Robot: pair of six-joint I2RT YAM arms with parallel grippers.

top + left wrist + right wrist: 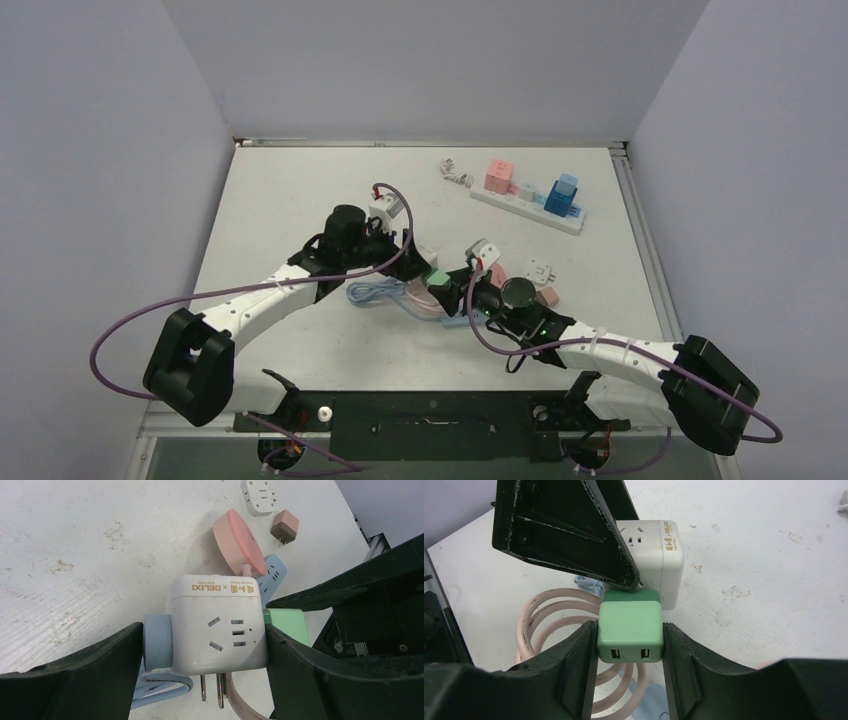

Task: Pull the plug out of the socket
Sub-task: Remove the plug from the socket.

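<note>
My right gripper needs to move off the cube next and down beside the white adapter to let go, because that spot is below my right gripper, to its right in the top view.
A white cube socket (217,625) hangs above the table with its metal prongs (220,690) pointing down. My left gripper (204,640) is shut across it: one finger presses a blue plug (157,642) seated in the cube's left face, the other presses the cube's right side. A green plug (630,630) with two USB slots sits against the cube (659,550), no gap or pins showing. My right gripper (630,642) is shut on the green plug, a finger on each flank. In the top view both grippers meet mid-table at the green plug (437,279).
A coiled pink cable (549,625) and a blue cable (375,293) lie under the grippers. A pink round socket (237,540), a brown adapter (285,526) and a white adapter (260,492) lie nearby. A white power strip (530,205) with several adapters sits back right.
</note>
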